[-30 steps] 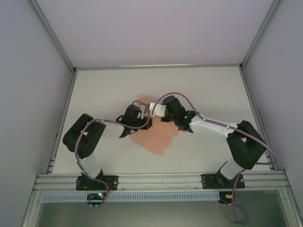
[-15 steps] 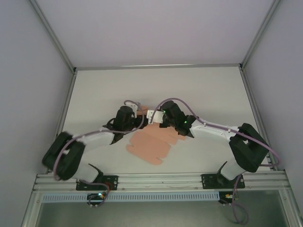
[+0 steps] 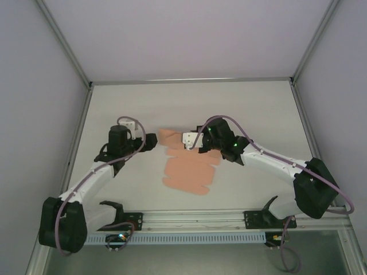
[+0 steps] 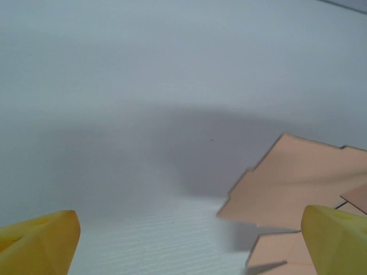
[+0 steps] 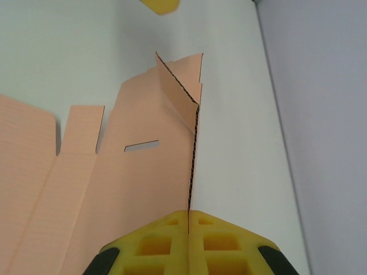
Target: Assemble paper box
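Note:
My right gripper, staying at the sheet's far side, should next open its fingers to release the card's thin edge (image 5: 190,205), held between the shut yellow fingers.
The paper box (image 3: 186,172) is a flat salmon-pink die-cut sheet lying in the middle of the table. My right gripper (image 3: 194,148) is at the sheet's far edge, and in the right wrist view its yellow fingers (image 5: 172,240) are shut on the card's thin edge (image 5: 192,160), with a raised flap (image 5: 178,91) beyond. My left gripper (image 3: 151,141) stands open to the left of the sheet, apart from it. In the left wrist view the left gripper (image 4: 189,246) has bare table between its yellow fingertips (image 4: 43,240), and the paper box (image 4: 298,183) lies ahead to the right.
The white table (image 3: 258,114) is closed in by grey walls and a metal frame rail (image 3: 195,220) along the near edge. A slot (image 5: 141,146) is cut in the sheet's panel.
My left gripper has opened, let go of the sheet and drawn back to the left. The sheet has settled flatter and nearer; the right gripper stays shut on its edge.

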